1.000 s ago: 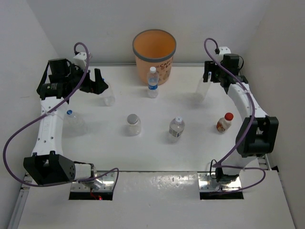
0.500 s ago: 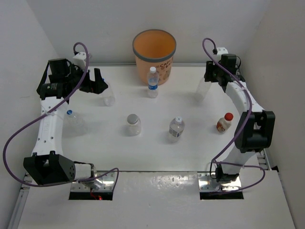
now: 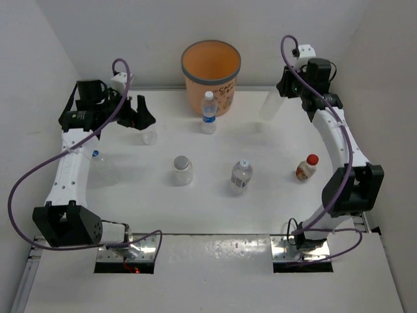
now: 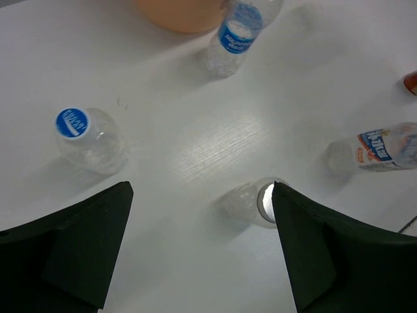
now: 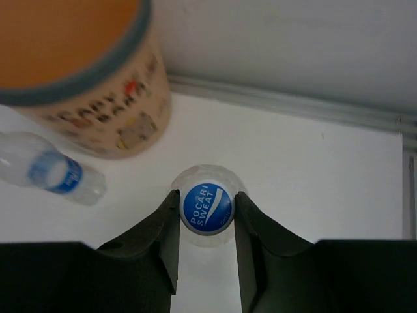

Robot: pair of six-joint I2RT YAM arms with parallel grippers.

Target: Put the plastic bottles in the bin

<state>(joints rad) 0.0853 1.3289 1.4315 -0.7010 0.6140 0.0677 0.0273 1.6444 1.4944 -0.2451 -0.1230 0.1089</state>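
I need to lift the clear plastic bottle high with my right gripper first. Then I need to lower it over the bin's opening to get it to the bin [image 3: 210,68].
The orange bin [image 3: 210,68] stands at the back centre, and its side also fills the upper left of the right wrist view [image 5: 78,72]. My right gripper [image 3: 285,89] is shut on a clear plastic bottle [image 3: 270,105] right of the bin, fingers pinching its blue cap [image 5: 206,208]. My left gripper [image 3: 140,117] hangs open over a blue-capped bottle [image 3: 150,135]. In the left wrist view that bottle [image 4: 85,134] stands ahead and left of the empty gap between the fingers [image 4: 202,188]. A blue-labelled bottle [image 3: 208,112] stands upright in front of the bin.
More bottles stand about the table: a blue-capped one [image 3: 98,163] by the left arm, a grey-capped one [image 3: 182,169], a clear one [image 3: 241,175] in the middle, and a brownish red-capped one [image 3: 306,167] on the right. Walls close in on three sides.
My right gripper has shut on the blue-capped bottle and raised it, shifting toward the bin. My left arm has shifted slightly right, its jaws still wide.
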